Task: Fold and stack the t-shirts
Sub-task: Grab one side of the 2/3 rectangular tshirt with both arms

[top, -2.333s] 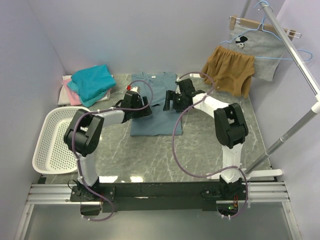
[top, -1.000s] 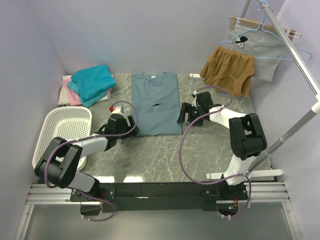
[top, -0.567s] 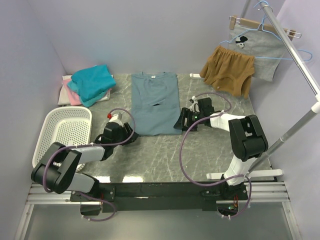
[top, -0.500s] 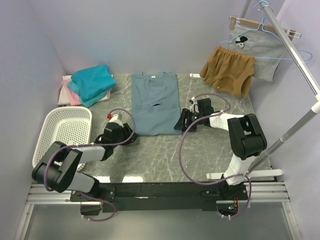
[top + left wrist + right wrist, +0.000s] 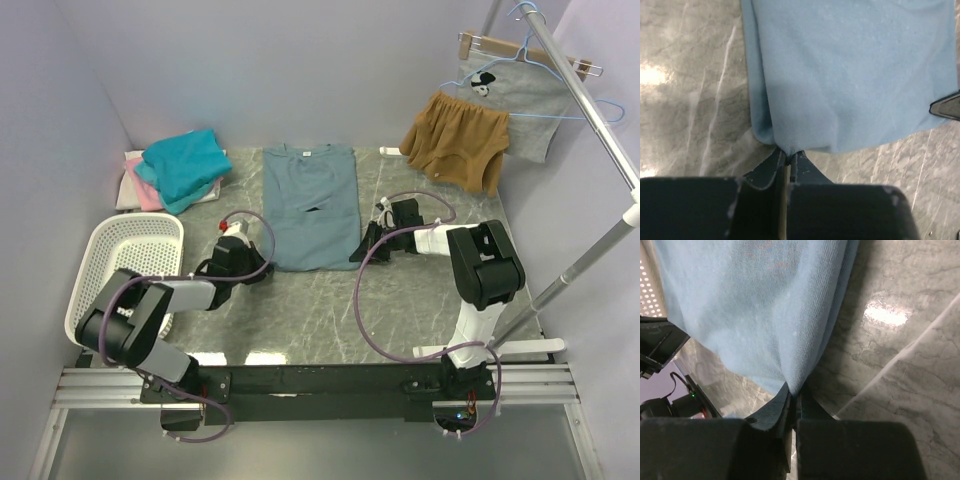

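Note:
My left gripper needs to lift the pinched corner of the near folded edge next and carry it outward, to let go of it on the grey-blue t-shirt's shoulder by the teal t-shirt, because the folded grey-blue t-shirt is still two thirds of its full length and needs to be folded over once more.
A dusty grey-blue t-shirt (image 5: pixel 312 205) lies flat mid-table, folded into a long strip, collar at the far end. My left gripper (image 5: pixel 262 268) is shut on its near left corner; in the left wrist view the cloth (image 5: pixel 850 75) is pinched between the jaws of that gripper (image 5: pixel 788 154). My right gripper (image 5: pixel 358 256) is shut on the near right corner, and the right wrist view shows the fabric (image 5: pixel 755 305) bunched into the closed jaws of this gripper (image 5: pixel 794 392). A teal t-shirt (image 5: pixel 185 165) lies on pink and white ones (image 5: pixel 140 185) at the far left.
A white mesh basket (image 5: pixel 122 275) sits at the left edge beside the left arm. Mustard-brown shorts (image 5: pixel 455 140) and a light grey printed garment (image 5: pixel 515 95) hang from a rail at the back right. Purple cables loop over the marble tabletop (image 5: pixel 310 310).
Both grippers have closed from open onto the near corners of the grey-blue t-shirt. Earlier the arms drew back from mid-shirt to its near edge.

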`<state>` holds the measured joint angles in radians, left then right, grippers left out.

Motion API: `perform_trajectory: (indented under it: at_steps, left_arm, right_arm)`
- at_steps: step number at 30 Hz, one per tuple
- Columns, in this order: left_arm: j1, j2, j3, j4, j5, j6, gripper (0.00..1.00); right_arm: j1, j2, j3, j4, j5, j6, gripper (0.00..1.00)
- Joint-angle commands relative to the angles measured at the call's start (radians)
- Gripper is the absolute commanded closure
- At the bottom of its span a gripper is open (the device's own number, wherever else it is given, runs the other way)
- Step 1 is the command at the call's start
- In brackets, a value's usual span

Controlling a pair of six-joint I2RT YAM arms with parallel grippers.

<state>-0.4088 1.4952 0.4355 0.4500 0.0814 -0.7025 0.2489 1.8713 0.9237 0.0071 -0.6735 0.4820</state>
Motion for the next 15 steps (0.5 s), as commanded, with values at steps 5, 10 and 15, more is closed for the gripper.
perform_trajectory:
  at_steps: [5, 10, 15]
  left_arm:
    - [0.002, -0.231, -0.084, -0.14, 0.059, -0.014, 0.99]
    - [-0.073, -0.375, -0.119, -0.273, 0.032, -0.078, 0.99]
    - [-0.27, -0.512, -0.164, -0.387, -0.014, -0.216, 0.99]
  right_arm:
    - [0.007, -0.15, -0.135, -0.053, 0.069, -0.022, 1.0]
    - [0.015, -0.288, -0.274, -0.055, 0.077, -0.005, 1.0]
    - [0.039, -0.451, -0.405, -0.062, 0.081, 0.067, 1.0]
